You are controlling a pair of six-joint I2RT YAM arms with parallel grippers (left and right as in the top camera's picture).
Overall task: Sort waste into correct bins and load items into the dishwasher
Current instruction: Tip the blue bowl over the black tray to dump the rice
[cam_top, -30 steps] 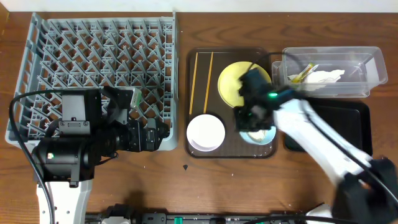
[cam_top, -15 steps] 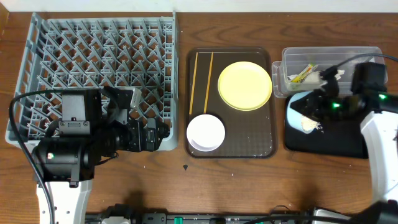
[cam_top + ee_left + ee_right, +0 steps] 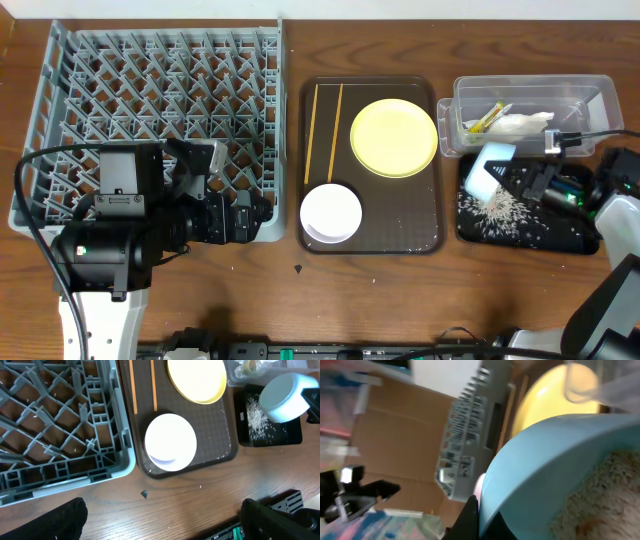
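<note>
My right gripper next keeps the bowl tipped over the black tray until the rice is out, and only then will it go left in the overhead view and down, turning the bowl upright. It will then release it on the empty tray corner [image 3: 404,213] beside the pale pink bowl [image 3: 331,212].
My right gripper [image 3: 528,183] is shut on the rim of the light blue bowl [image 3: 488,170], tipped on its side over the black tray [image 3: 570,232]. Pale rice scraps [image 3: 497,212] lie spilled in the tray. The bowl fills the right wrist view [image 3: 560,470] with scraps still inside. The clear tub [image 3: 590,100] holds the green-yellow wrapper [image 3: 484,120] and the white napkin [image 3: 520,124]. The yellow plate [image 3: 394,137], pale pink bowl [image 3: 331,212] and two chopsticks [image 3: 325,130] lie on the brown serving tray [image 3: 425,235]. My left gripper [image 3: 160,520] is open above bare table, near the grey dish rack [image 3: 150,110].
The brown serving tray sits between the rack and the bins. A small dark speck [image 3: 298,268] lies on the wooden table in front of it. The small white cup is in view at the end of the dish rack.
My right gripper carried the light blue bowl from the brown tray to the black tray and tipped it. Rice scraps have spilled into the black tray. The left arm has not moved.
</note>
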